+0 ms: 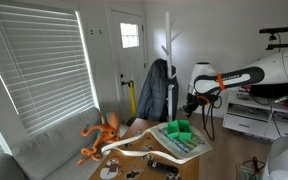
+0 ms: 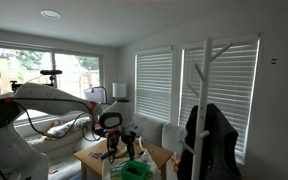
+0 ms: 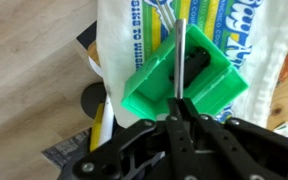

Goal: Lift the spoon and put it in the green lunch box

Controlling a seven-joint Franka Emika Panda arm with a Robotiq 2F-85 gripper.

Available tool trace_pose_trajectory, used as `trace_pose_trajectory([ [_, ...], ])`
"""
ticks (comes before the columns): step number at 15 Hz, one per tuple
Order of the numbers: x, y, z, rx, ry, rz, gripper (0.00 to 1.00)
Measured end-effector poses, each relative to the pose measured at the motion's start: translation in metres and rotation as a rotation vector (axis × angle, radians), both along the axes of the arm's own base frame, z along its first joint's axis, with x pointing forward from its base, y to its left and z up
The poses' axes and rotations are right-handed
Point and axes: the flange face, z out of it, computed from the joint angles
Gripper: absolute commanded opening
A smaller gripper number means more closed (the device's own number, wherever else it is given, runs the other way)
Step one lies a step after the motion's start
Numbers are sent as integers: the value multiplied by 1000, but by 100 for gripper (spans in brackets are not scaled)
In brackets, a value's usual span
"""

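My gripper should turn next and lower the spoon (image 3: 180,55) into the open green lunch box (image 3: 164,84) to let go of the spoon's handle, because the box is below my gripper.
In the wrist view my gripper (image 3: 181,103) is shut on the thin metal handle of the spoon (image 3: 180,55). The spoon hangs straight over the open bright green lunch box (image 3: 149,85), its far end reaching toward the box's far side. In both exterior views the gripper (image 1: 191,106) (image 2: 123,150) hovers just above the green lunch box (image 1: 180,130) (image 2: 136,171). I cannot tell whether the spoon touches the box.
The box sits on a flat white printed tote bag on a wooden table (image 1: 134,128). An orange toy octopus (image 1: 102,135) sits on the couch and a white curved object (image 1: 134,153) lies on the table. A coat rack with a jacket (image 1: 156,88) stands behind.
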Motion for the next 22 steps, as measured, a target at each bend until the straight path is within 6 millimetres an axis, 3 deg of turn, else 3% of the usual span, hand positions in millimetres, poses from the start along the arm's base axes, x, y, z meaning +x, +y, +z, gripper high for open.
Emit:
trace_pose_trajectory([
  [2, -9, -13, -10, 30, 25, -100, 2],
  [8, -24, -17, -31, 276, 78, -273, 2],
  [9, -25, -18, -31, 314, 74, -301, 9],
  [10, -26, -20, -32, 319, 74, -305, 9],
  [11, -26, -19, -32, 318, 75, -305, 9],
  [12, -26, -19, -32, 318, 75, -303, 2],
  [15, -25, -16, -34, 333, 90, -320, 2],
  [21, -13, -15, -48, 441, 197, -516, 2],
  [22, -11, -16, -49, 448, 205, -539, 9],
])
